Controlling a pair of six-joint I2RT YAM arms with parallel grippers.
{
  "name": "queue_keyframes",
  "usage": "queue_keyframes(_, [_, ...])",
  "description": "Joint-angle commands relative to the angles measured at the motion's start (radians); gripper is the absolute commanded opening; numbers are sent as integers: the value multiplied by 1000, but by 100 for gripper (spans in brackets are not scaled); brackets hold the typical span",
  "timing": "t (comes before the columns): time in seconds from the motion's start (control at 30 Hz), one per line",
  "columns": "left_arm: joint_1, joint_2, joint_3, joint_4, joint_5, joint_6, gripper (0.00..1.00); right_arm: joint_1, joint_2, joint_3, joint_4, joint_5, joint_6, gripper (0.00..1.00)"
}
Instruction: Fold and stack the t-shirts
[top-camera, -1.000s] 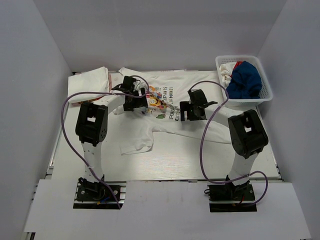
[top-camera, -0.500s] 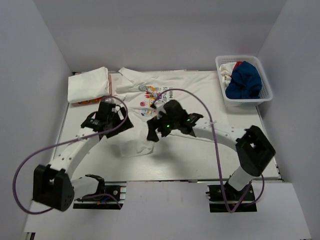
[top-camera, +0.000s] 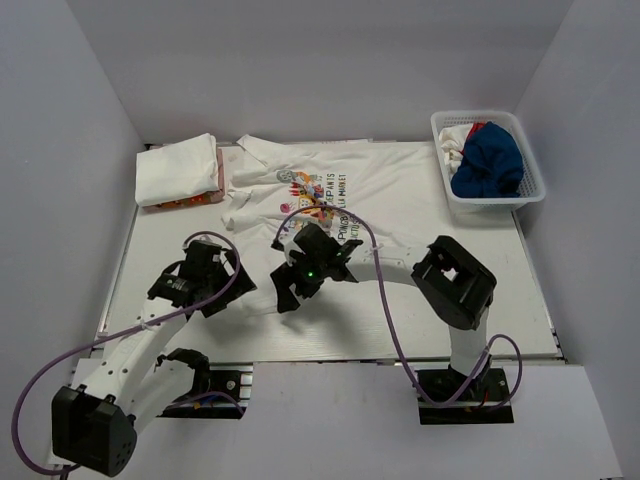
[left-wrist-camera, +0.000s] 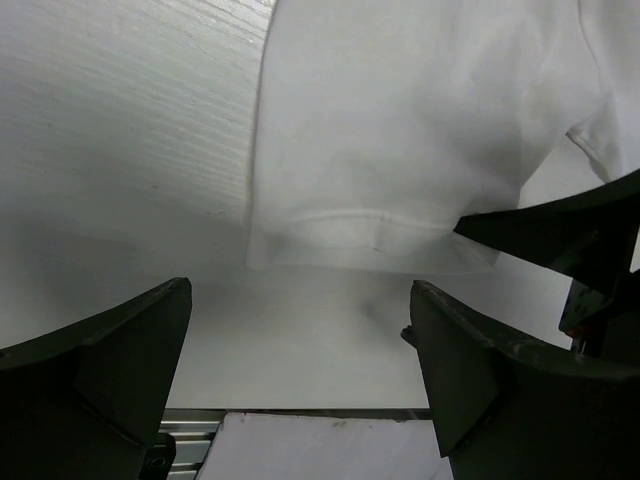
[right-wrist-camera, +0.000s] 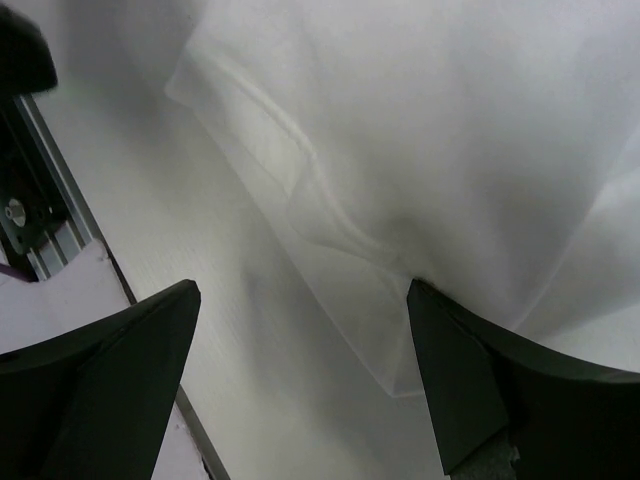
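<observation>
Next, my left gripper moves back and toward the right in the top view, turning onto the nearest corner of the t-shirt's sleeve, free beyond its open fingers.
A white t-shirt (top-camera: 385, 185) with a colourful print lies spread on the table, one sleeve reaching toward the near side. My left gripper (top-camera: 222, 284) is open and low, just left of the shirt's near sleeve. In the left wrist view the sleeve (left-wrist-camera: 370, 228) lies just beyond the open gripper (left-wrist-camera: 300, 300), which is over bare table. My right gripper (top-camera: 290, 290) is open at the same sleeve. In the right wrist view the sleeve's corner (right-wrist-camera: 345, 250) lies between the fingers of the open gripper (right-wrist-camera: 303, 290). Neither gripper holds cloth.
A folded white shirt (top-camera: 178, 168) lies at the far left on something orange. A white basket (top-camera: 532, 185) at the far right holds a blue shirt (top-camera: 490, 160) and other clothes. The table's near edge and rail (left-wrist-camera: 300, 425) are close below the left gripper.
Both arms have swung from the shirt's far printed part toward the near side. Both grippers have come over to the shirt's near sleeve, close together.
</observation>
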Motion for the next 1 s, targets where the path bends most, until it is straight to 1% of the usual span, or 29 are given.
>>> queue_keyframes(0.0, [5,9,36,2,-7,-12,100,1,-50,-63,-80,-29,-38,90])
queue_keyframes(0.03, [5,19,36,2,-19,-2,100,3,-57,-110,-119,-51,-53,90])
queue_keyframes(0.07, [5,19,47,2,-19,7,100,1,-70,-123,-150,-57,-66,90])
queue_keyframes(0.13, [5,30,56,-7,-29,7,100,13,-120,-175,-158,-121,-89,90])
queue_keyframes(0.2, [5,55,67,-7,-29,17,100,21,-180,-194,-139,-247,-101,90])
queue_keyframes(0.27, [5,73,67,-7,13,26,100,27,-221,-201,-122,-285,-104,90])
queue_keyframes(0.33, [5,84,55,-7,40,26,100,24,-284,-201,-107,-272,-92,90])
queue_keyframes(0.37, [-4,84,45,-7,49,35,100,18,-297,-206,-64,-226,-86,90])
queue_keyframes(0.47, [-4,84,16,-7,138,58,100,7,-352,-197,-30,-146,-6,90])
queue_keyframes(0.5, [-13,75,5,7,210,75,100,-2,-363,-203,-9,-108,38,90])
queue_keyframes(0.57, [-13,62,-31,22,296,95,100,-28,-409,-218,0,-47,110,90])
queue_keyframes(0.6, [-25,62,-50,46,382,95,100,-48,-433,-236,-7,71,146,90])
queue_keyframes(0.63, [-26,53,-67,47,411,104,100,-63,-453,-253,-18,113,231,90])
queue_keyframes(0.67, [-50,53,-94,47,437,104,100,-121,-471,-270,-57,153,256,90])
queue_keyframes(0.7, [-61,53,-111,47,438,104,100,-141,-478,-278,-76,264,281,90])
queue_keyframes(0.73, [-72,70,-120,36,438,104,100,-161,-488,-293,-90,298,319,90])
queue_keyframes(0.77, [-84,90,-143,36,438,92,100,-221,-511,-310,-119,329,351,90])
queue_keyframes(0.8, [-96,90,-153,36,448,78,100,-238,-522,-321,-131,370,364,90])
queue_keyframes(0.83, [-120,104,-153,36,448,69,100,-256,-534,-339,-139,380,374,90])
queue_keyframes(0.87, [-131,104,-153,36,448,69,100,-288,-571,-352,-138,420,381,90])
queue_keyframes(0.93, [-151,104,-153,36,421,46,100,-345,-606,-381,-167,443,379,90])
queue_keyframes(0.97, [-167,104,-153,36,389,37,100,-356,-634,-385,-176,514,388,90])
